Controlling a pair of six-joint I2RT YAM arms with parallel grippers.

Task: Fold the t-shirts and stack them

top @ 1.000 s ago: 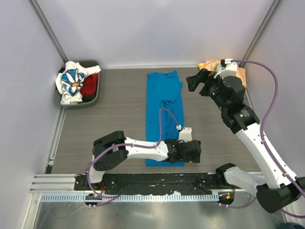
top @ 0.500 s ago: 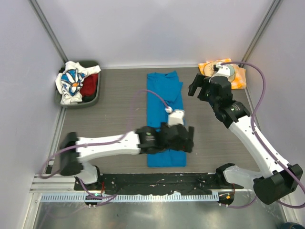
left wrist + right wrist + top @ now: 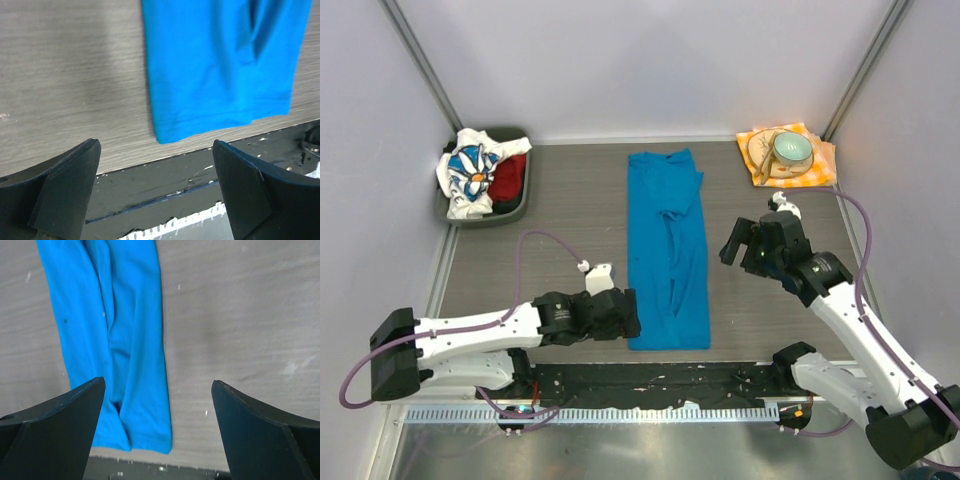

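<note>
My open left gripper moves down and slightly back onto the blue t-shirt's nearest hem corner point(image 3: 634, 345) point(image 3: 161, 137) next, since that corner lines up with its finger gap.
A plain bright blue t-shirt point(image 3: 666, 250) lies folded lengthwise into a long strip down the middle of the table. Its near hem shows in the left wrist view point(image 3: 220, 65), and its lower half shows in the right wrist view point(image 3: 112, 335). My left gripper point(image 3: 626, 318) hovers open just left of the shirt's near-left corner, nothing between its fingers point(image 3: 156, 160). My right gripper point(image 3: 737, 246) stands open to the right of the shirt's middle, also empty point(image 3: 158, 395). The daisy-print t-shirt point(image 3: 466, 170) and the red t-shirt point(image 3: 509, 177) lie crumpled in the bin.
A dark green bin point(image 3: 521, 208) sits at the far left corner. At the far right, an orange-and-white checked napkin point(image 3: 823, 166) holds a plate and a teal bowl point(image 3: 791, 148). The black base rail point(image 3: 650, 380) runs along the near edge.
My left gripper has drawn back to the left, off the blue shirt's near end. My right arm has swung from the far right corner towards me, uncovering the napkin and bowl.
</note>
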